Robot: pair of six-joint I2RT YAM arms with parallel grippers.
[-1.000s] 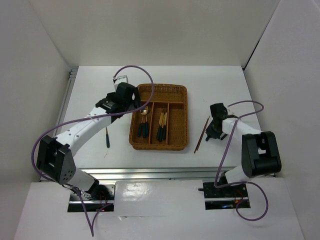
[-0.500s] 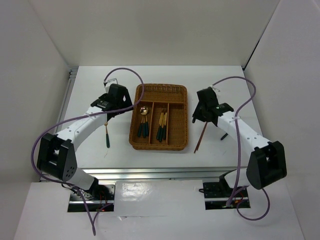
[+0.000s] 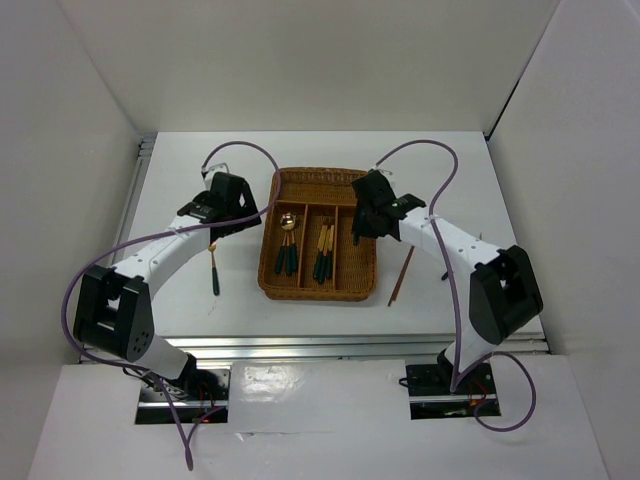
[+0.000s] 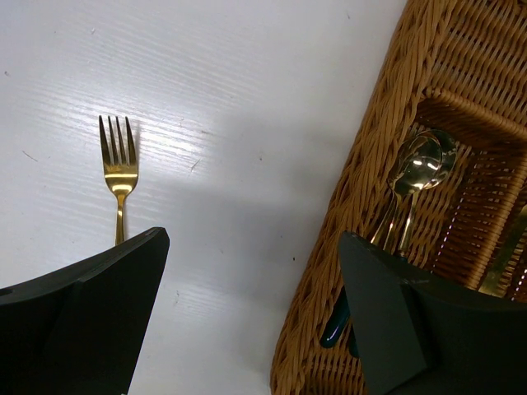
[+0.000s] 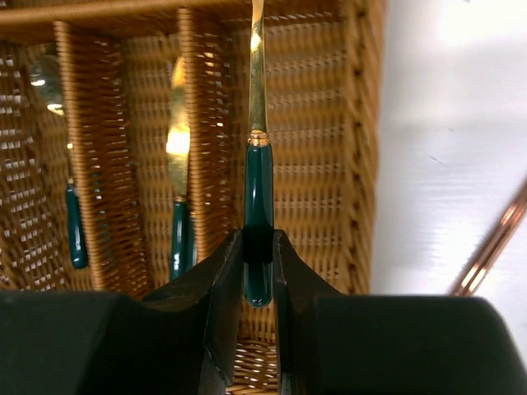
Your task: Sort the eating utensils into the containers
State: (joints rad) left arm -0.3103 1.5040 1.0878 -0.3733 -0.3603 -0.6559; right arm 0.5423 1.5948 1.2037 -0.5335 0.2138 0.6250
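Observation:
I will move my right gripper down and back next, into the empty tray slot nearest the chopsticks, and let go of the fork's teal handle there, because my gripper is hovering above that slot's bottom.
The wicker tray [image 3: 318, 293] sits mid-table. Its left slot holds gold spoons [image 3: 288, 245] and its middle slot holds several utensils [image 3: 323, 250]. My right gripper [image 3: 362, 222] hovers over the right slot, shut on the teal handle of a gold fork [image 5: 258, 189] that points away from the wrist. My left gripper [image 3: 222, 222] is open and empty above the table, between the tray's left wall [image 4: 370, 156] and another gold fork [image 4: 118, 164]. That other fork [image 3: 214, 268] lies loose left of the tray. Reddish-brown chopsticks [image 3: 402, 274] lie right of the tray.
Purple cables loop above both arms. The chopsticks [image 5: 492, 247] show at the right edge of the right wrist view, outside the tray wall [image 5: 362, 164]. White walls enclose the table on three sides.
My right arm has swung left from beside the chopsticks to over the tray's right slot. My left gripper has drawn back left from the tray to above the table near the loose fork.

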